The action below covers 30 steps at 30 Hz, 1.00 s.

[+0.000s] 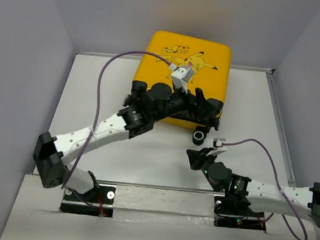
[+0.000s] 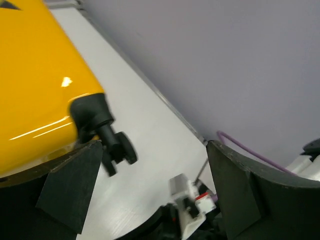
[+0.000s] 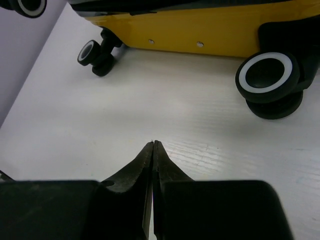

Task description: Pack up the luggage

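My left gripper next swings onto the suitcase's other upper wheel (image 1: 127,100), to its left in the top view, as my right gripper fronts this suitcase corner.
The luggage (image 1: 187,71) is a yellow suitcase with Pikachu on its shell. It lies closed and flat at the back middle of the table. My left gripper (image 1: 210,114) is open and empty at its near right corner. In the left wrist view the yellow shell (image 2: 35,75) fills the left side. One finger sits by its lower edge and a black wheel (image 2: 117,147) hangs between the spread fingers of the left gripper (image 2: 155,190). My right gripper (image 1: 193,157) is shut and empty above the table, just in front of a wheel (image 1: 198,138). The right wrist view shows the right gripper (image 3: 153,143) facing the suitcase's side (image 3: 200,35).
Two black-and-white wheels (image 3: 270,77) (image 3: 92,52) stand between my right gripper and the suitcase. Grey walls close the table on the left, back and right. The left arm's purple cable (image 1: 105,69) loops over the left half. No clothes are in view.
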Available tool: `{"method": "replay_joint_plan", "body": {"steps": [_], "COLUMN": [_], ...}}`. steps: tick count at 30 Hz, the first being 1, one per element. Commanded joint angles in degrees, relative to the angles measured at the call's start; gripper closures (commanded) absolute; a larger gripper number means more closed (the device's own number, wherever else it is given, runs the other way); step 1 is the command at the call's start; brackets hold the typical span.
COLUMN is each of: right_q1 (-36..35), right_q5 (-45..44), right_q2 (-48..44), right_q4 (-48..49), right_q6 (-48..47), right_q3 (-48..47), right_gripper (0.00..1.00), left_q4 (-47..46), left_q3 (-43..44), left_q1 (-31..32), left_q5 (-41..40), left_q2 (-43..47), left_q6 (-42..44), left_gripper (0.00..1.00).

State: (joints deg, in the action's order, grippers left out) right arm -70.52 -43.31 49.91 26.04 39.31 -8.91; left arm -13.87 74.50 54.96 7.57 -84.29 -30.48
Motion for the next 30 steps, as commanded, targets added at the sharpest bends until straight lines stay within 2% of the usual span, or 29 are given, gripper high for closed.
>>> {"method": "replay_joint_plan", "body": {"steps": [1, 3, 6, 7, 11, 15, 19, 23, 27, 30], "right_q1": [0.4, 0.4, 0.4, 0.4, 0.4, 0.4, 0.4, 0.4, 0.4, 0.4], "right_q5": [-2.9, -2.0, -1.1, -0.7, 0.3, 1.6, 3.1, 3.8, 3.7, 3.8], "right_q2": [-8.1, -11.8, -15.2, -17.0, -20.1, -22.5, -24.9, -25.8, -23.9, -22.2], "right_q4": [-9.1, -11.2, -14.5, -15.1, -19.0, -21.3, -22.8, -22.8, -22.8, -22.8], "right_q6": [2.1, 1.9, 2.4, 1.8, 0.6, 0.4, 1.5, 1.6, 0.9, 0.8], "right_q3": [-1.4, -0.5, 0.1, 0.1, -0.5, -1.0, 0.1, 0.6, -0.1, -0.7], "right_gripper": [0.90, 0.87, 0.75, 0.67, 0.54, 0.51, 0.51, 0.51, 0.51, 0.51], "left_q4": [13.9, 23.8, 34.4, 36.0, 35.8, 34.2, 29.9, 27.0, 23.1, 21.7], "left_q3": [-5.7, -8.5, -14.7, -16.0, -21.2, -20.3, -18.3, -17.7, -18.1, -18.6], "left_q1": [-1.0, -3.1, -9.8, -14.3, -23.4, -26.7, -29.6, -30.3, -30.6, -30.6], "left_q5": [-20.6, -26.4, -31.4, -31.0, -26.8, -25.9, -21.3, -15.9, -10.4, -7.8], "left_q2": [12.3, 18.3, 25.1, 26.5, 28.4, 23.3, 17.2, 14.9, 15.1, 18.7], "left_q6": [9.4, 9.1, 8.1, 8.0, 11.3, 13.5, 14.3, 14.8, 14.0, 13.1], "left_gripper": [0.02, 0.04, 0.04, 0.04, 0.01, 0.01, 0.01, 0.01, 0.02, 0.06]}}
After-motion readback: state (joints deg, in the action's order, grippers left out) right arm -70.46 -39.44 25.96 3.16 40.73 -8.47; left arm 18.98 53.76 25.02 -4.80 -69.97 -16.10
